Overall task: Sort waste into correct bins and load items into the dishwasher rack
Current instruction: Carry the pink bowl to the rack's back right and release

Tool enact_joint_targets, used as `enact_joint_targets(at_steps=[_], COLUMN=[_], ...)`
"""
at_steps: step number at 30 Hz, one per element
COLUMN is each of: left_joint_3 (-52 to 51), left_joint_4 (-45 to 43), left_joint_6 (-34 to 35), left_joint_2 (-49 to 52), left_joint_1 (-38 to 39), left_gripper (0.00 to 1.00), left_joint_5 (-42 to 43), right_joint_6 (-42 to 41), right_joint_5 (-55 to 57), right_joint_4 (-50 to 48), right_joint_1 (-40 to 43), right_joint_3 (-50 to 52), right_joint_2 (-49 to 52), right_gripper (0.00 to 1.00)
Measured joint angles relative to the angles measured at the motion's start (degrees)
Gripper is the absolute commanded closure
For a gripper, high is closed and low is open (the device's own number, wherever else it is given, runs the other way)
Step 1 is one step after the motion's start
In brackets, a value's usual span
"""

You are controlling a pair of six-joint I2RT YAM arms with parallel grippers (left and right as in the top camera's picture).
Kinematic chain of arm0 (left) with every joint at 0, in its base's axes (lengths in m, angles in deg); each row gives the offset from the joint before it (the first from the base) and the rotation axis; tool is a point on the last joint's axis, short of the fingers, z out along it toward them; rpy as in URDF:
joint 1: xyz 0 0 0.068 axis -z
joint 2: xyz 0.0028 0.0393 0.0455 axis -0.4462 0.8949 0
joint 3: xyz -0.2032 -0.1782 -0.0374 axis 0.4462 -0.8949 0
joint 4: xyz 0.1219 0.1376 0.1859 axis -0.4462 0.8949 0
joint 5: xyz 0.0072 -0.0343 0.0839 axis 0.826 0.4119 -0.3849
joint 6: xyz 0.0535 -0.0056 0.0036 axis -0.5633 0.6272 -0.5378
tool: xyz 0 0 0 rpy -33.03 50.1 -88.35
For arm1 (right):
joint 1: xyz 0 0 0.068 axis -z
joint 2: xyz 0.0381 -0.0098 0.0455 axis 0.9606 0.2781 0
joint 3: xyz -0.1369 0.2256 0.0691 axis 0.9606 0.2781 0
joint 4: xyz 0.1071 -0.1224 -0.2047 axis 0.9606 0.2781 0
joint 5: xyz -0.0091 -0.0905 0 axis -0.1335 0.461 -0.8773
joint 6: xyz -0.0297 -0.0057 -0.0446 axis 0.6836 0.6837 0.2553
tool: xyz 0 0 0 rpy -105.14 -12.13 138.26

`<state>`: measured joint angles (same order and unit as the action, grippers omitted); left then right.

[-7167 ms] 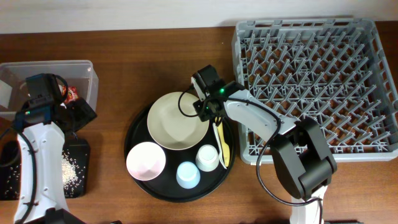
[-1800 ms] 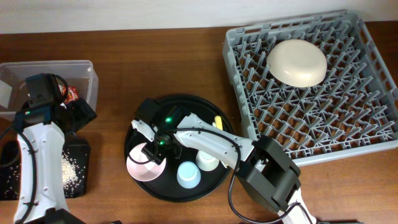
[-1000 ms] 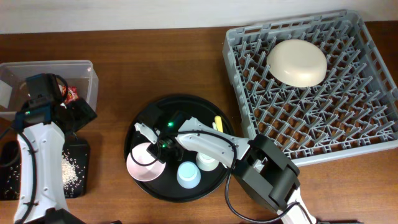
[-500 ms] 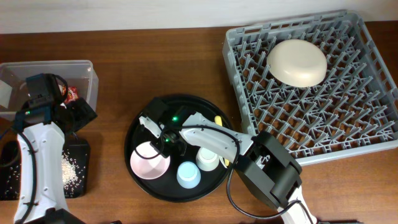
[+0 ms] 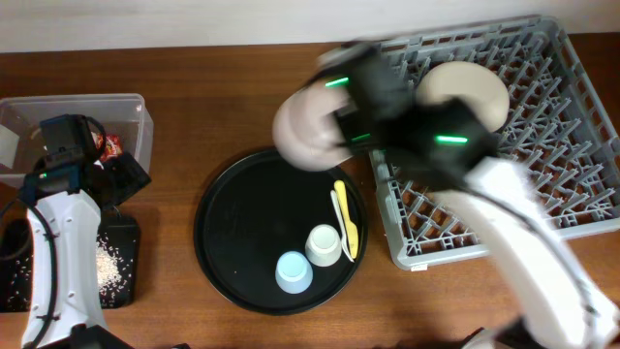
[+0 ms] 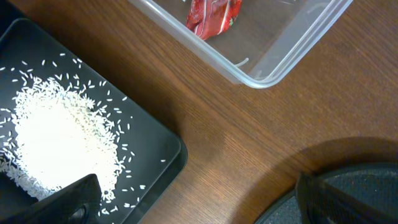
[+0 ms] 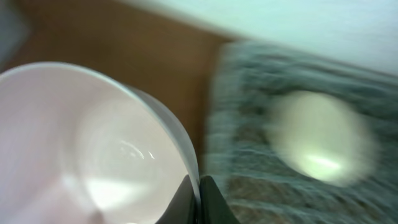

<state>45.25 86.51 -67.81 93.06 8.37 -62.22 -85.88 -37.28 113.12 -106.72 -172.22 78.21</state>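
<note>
Empty rack wires lie to my right gripper's right in the overhead view, so it needs to pass the cream plate (image 5: 465,97) next and go down to release among them.
My right gripper (image 7: 199,200) is shut on the rim of the small pink bowl (image 7: 81,143), pinching its wall between the two fingers. In the overhead view the pink bowl (image 5: 302,131) hangs blurred in the air just left of the grey dishwasher rack (image 5: 542,194), above the table. The cream plate (image 5: 465,97) lies in the rack's far part. The white cup (image 5: 325,245), light blue cup (image 5: 294,272) and pale yellow fork and spoon (image 5: 344,221) rest on the round black tray (image 5: 237,233). My left gripper (image 6: 196,208) stands open over bare wood, holding nothing.
The clear box (image 6: 267,68) holds the red wrapper (image 6: 214,15). Next to it the shallow black tray (image 6: 168,146) holds the rice heap (image 6: 56,146). The round tray's edge (image 6: 354,193) shows by my left gripper's right finger.
The right gripper has closed on the pink bowl's rim, lifted it off the round tray and swung it up toward the rack. The left arm has not moved.
</note>
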Motion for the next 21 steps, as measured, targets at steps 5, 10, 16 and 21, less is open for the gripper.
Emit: enact_joint_targets(at_steps=[5, 10, 16, 21], left_joint_3=[0.0, 0.0, 0.0, 0.0], left_joint_4=[0.0, 0.0, 0.0, 0.0], left_joint_6=[0.0, 0.0, 0.0, 0.0], left_joint_2=[0.0, 0.0, 0.0, 0.0], left_joint_1=[0.0, 0.0, 0.0, 0.0], left_gripper=[0.01, 0.01, 0.01, 0.01], left_joint_5=[0.0, 0.0, 0.0, 0.0], right_joint_6=[-1.6, -3.6, -5.1, -1.8], right_joint_5=[19.3, 25.5, 38.7, 47.4], right_joint_4=[-4.4, -15.1, -20.5, -29.2], right_joint_1=[31.1, 50.5, 50.8, 45.0], right_joint_3=[-0.3, -0.4, -0.4, -0.1], right_joint_2=[-6.2, 2.7, 24.5, 37.9], right_gripper=[0.96, 0.96, 0.96, 0.96])
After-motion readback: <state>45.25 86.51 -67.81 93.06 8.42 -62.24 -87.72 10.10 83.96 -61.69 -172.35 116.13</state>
